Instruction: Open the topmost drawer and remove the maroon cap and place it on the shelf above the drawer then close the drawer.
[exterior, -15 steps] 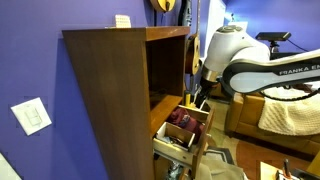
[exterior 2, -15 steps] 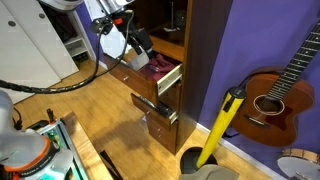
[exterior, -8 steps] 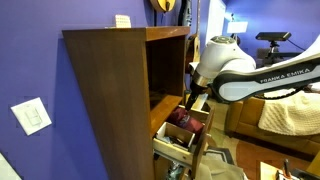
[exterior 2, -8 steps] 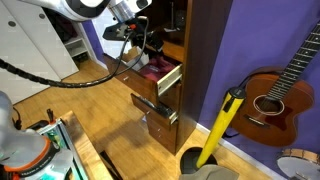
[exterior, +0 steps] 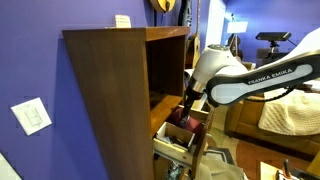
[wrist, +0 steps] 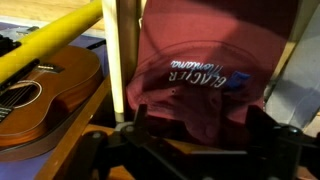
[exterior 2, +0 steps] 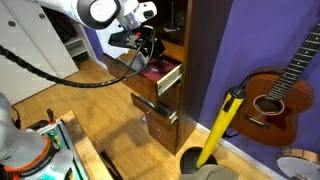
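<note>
The gripper needs to go down into the drawer with a slight turn and close on the cap, because the cap's fabric beside the lettering is still below the gripper's open fingers.
The topmost drawer (exterior: 196, 128) (exterior 2: 170, 78) stands pulled out of the tall brown cabinet. The maroon cap (wrist: 210, 65) lies inside it, its white lettering facing the wrist camera. The cap also shows in both exterior views (exterior: 181, 120) (exterior 2: 158, 68). My gripper (wrist: 200, 130) is open, with one dark finger on each side of the cap, close above it. In both exterior views the gripper (exterior: 188, 101) (exterior 2: 149, 52) hangs over the open drawer, toward its back. The shelf (exterior: 164, 101) (exterior 2: 171, 47) is the dark board right above the drawer.
A lower drawer (exterior: 174, 148) (exterior 2: 153, 104) is also partly pulled out. A guitar (exterior 2: 272, 98) and a yellow pole (exterior 2: 222, 125) lean on the purple wall beside the cabinet. A couch (exterior: 285, 116) stands behind the arm.
The arm has swung in toward the cabinet and lowered. The gripper has moved from a little higher over the open drawer to right over the cap. The cap and drawer have not moved.
</note>
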{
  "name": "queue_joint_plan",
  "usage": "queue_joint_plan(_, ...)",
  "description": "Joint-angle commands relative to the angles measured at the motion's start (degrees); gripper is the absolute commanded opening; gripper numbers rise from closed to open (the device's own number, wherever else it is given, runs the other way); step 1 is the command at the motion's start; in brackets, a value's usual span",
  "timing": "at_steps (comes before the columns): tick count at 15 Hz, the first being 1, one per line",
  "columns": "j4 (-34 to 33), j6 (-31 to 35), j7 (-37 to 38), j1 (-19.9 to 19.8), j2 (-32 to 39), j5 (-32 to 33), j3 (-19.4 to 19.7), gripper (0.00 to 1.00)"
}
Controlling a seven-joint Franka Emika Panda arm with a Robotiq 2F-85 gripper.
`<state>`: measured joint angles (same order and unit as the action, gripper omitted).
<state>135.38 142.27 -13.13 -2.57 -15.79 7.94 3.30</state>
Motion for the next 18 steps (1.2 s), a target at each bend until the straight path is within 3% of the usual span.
queue_joint_plan(1, 1.87, 4.35, -5.18, 2.11, 0.38, -4.21, 1.88, 1.0)
queue_joint_plan(18, 5.33, 15.52, -17.91, 6.47, 3.35, -15.35, 5.42, 1.0)
